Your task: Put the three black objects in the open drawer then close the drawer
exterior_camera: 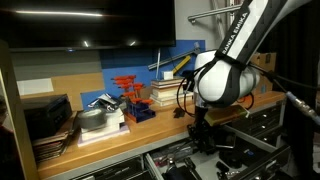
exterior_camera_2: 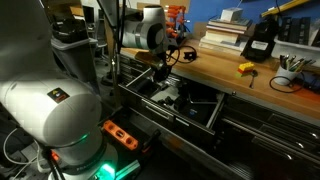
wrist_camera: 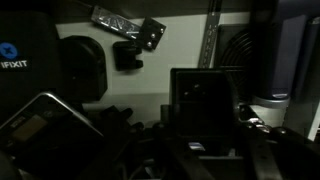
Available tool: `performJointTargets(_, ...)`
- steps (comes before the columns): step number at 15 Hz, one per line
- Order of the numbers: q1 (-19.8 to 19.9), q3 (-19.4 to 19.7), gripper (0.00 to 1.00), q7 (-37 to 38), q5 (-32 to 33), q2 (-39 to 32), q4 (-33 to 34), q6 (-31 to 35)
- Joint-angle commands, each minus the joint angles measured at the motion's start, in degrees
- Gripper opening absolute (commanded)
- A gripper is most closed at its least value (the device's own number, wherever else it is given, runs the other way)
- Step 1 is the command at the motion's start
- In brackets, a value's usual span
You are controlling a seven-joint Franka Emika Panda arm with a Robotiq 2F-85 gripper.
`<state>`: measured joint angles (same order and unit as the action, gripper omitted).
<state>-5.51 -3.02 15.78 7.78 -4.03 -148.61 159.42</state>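
Note:
My gripper holds the black object. Next, it will carry the black object down into the drawer, before letting go.
My gripper (exterior_camera: 201, 138) hangs low over the open drawer (exterior_camera: 160, 160), just in front of the wooden bench; it shows too in an exterior view (exterior_camera_2: 163, 72) above the drawer (exterior_camera_2: 165, 108). In the dark wrist view a boxy black object (wrist_camera: 205, 100) fills the space between the jaws of the gripper (wrist_camera: 205, 142), which looks shut on it. Dark tools lie below it in the drawer. The fingers themselves are hard to make out. I see other small black objects clearly.
On the bench stand a blue bin with red parts (exterior_camera: 135, 102), stacked black trays (exterior_camera: 45, 115), a book stack (exterior_camera_2: 225, 30) and a black-and-yellow device (exterior_camera_2: 260, 45). In the drawer lies an iFixit pouch (wrist_camera: 15, 60); a white cup (wrist_camera: 270, 100) stands on the bench. The robot base (exterior_camera_2: 60, 120) fills the foreground.

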Motion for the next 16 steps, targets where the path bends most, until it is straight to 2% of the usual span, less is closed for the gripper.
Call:
performJointTargets(1,-1.4,0.3,0.26,4.5,1.8,-4.2,0.0,6.7)
performJointTargets(4,-3.7,3.3,0.26,7.2,4.7,-9.1,0.7,11.4)
performJointTargets(8,-3.6,4.0,0.26,7.9,4.7,-15.3,1.8,15.3)
performJointTargets(9,-5.8,5.8,0.26,5.4,1.4,-16.3,2.0,16.0)
performJointTargets(14,-6.4,5.0,0.26,3.0,-4.4,-19.3,2.6,17.5)
performJointTargets(15,-6.6,5.0,0.43,2.8,-5.4,-19.5,2.8,17.2)
performJointTargets(16,-6.7,4.9,0.75,2.6,-6.2,-19.1,2.7,16.7)
